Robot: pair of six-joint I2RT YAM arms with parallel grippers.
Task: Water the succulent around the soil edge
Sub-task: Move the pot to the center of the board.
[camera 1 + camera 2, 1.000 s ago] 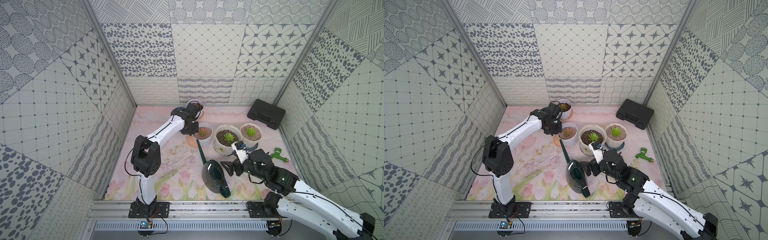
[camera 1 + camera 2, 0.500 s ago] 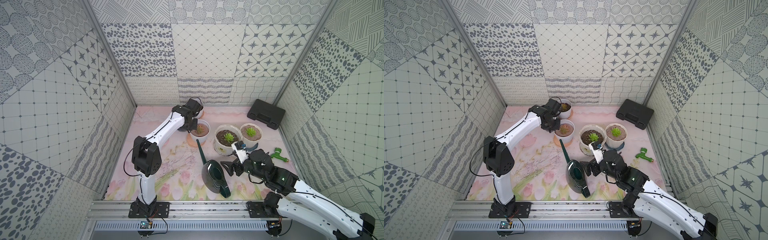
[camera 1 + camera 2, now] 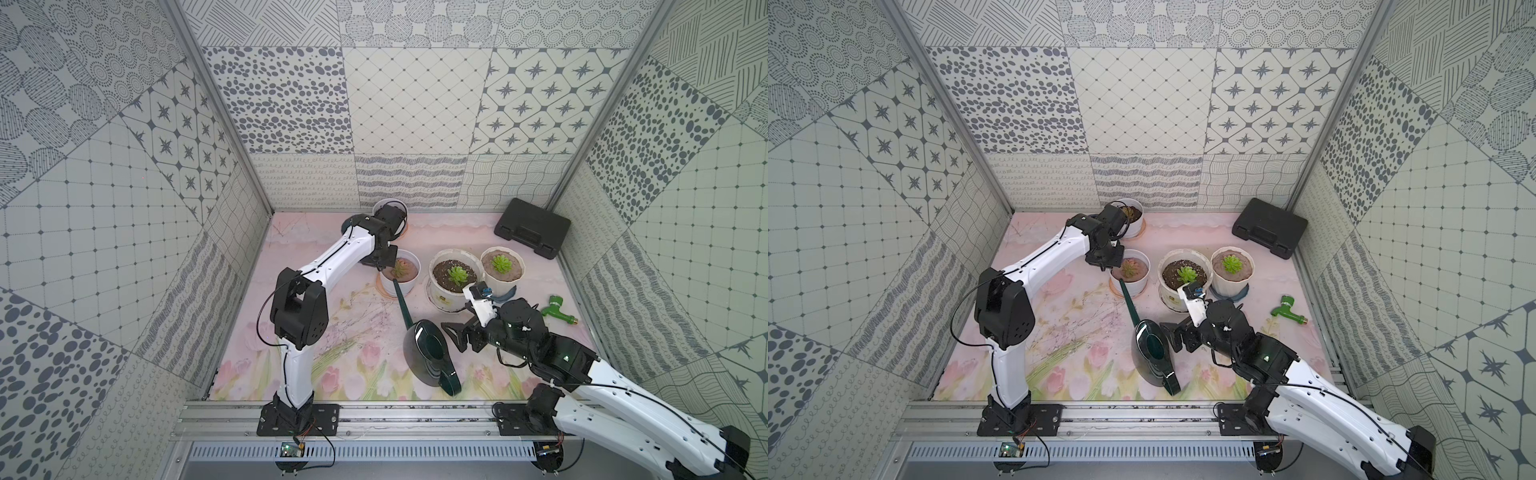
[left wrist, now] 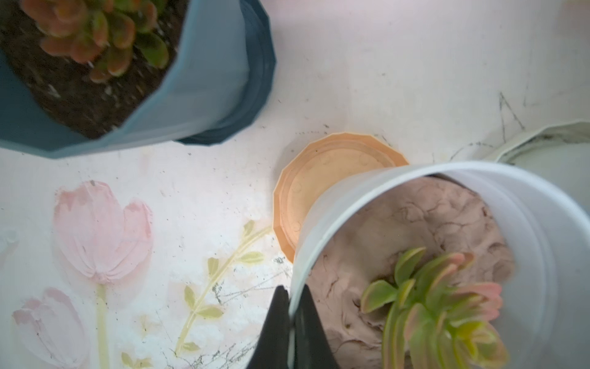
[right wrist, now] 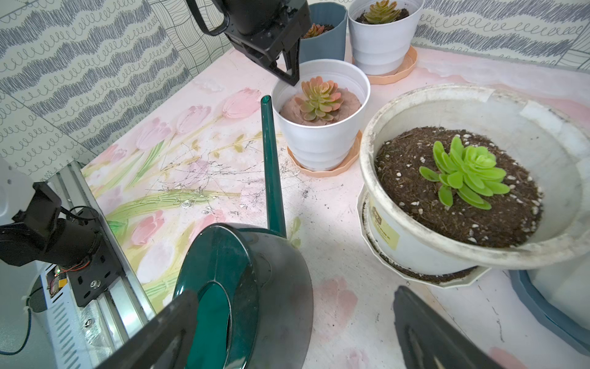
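Observation:
I next need my left gripper to pull the rim of the pinkish rosette's pot back, then toward the gap by the cream pot (image 3: 424,277) (image 4: 478,151), clear of the can's spout, and release it.
The succulent (image 3: 500,263) (image 3: 1231,264), a bright green rosette, stands in a white fluted pot at the back right. Its tan soil edge (image 3: 488,272) shows just inside the lip. A dark green watering can (image 3: 430,353) (image 5: 242,287) rests on the mat, spout toward a pinkish rosette's white pot (image 3: 401,270) (image 5: 319,140). My left gripper (image 4: 292,319) (image 5: 292,76) is shut on that pot's rim, one finger inside and one outside. My right gripper (image 3: 461,332) (image 5: 287,335) stands open beside the can's body, holding nothing.
A cream pot (image 3: 440,297) with a green rosette in dark soil sits between the two white pots. A peach saucer (image 4: 319,191) lies under the held pot. A blue pot (image 4: 207,80), another white pot (image 5: 380,41), a black case (image 3: 532,226) and a green tap (image 3: 557,309) stand around.
My left gripper, still pinching the pinkish rosette's pot rim, swung toward the back wall and came forward again. The right arm and watering can stayed put.

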